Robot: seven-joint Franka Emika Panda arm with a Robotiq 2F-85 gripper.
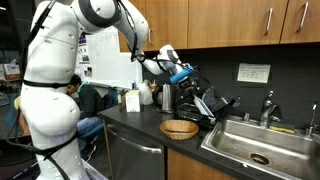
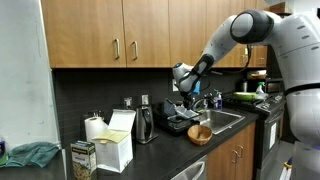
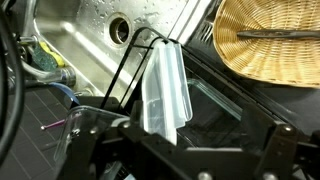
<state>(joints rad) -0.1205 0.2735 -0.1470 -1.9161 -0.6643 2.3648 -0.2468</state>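
Note:
I will next move my gripper down and outward that way, over its upper edge.
My gripper hangs over a black dish rack next to the sink. Its dark fingers stand wide apart at the bottom of the wrist view. A clear plastic lid stands tilted on the rack's wire, close to one finger and not clamped. In both exterior views the gripper is just above the rack. A shallow wicker basket lies on the counter beside the rack.
The steel sink with its drain and faucet lies beside the rack. The basket is near the counter's front edge. A kettle, paper towel roll and white carton stand further along. Wood cabinets hang overhead.

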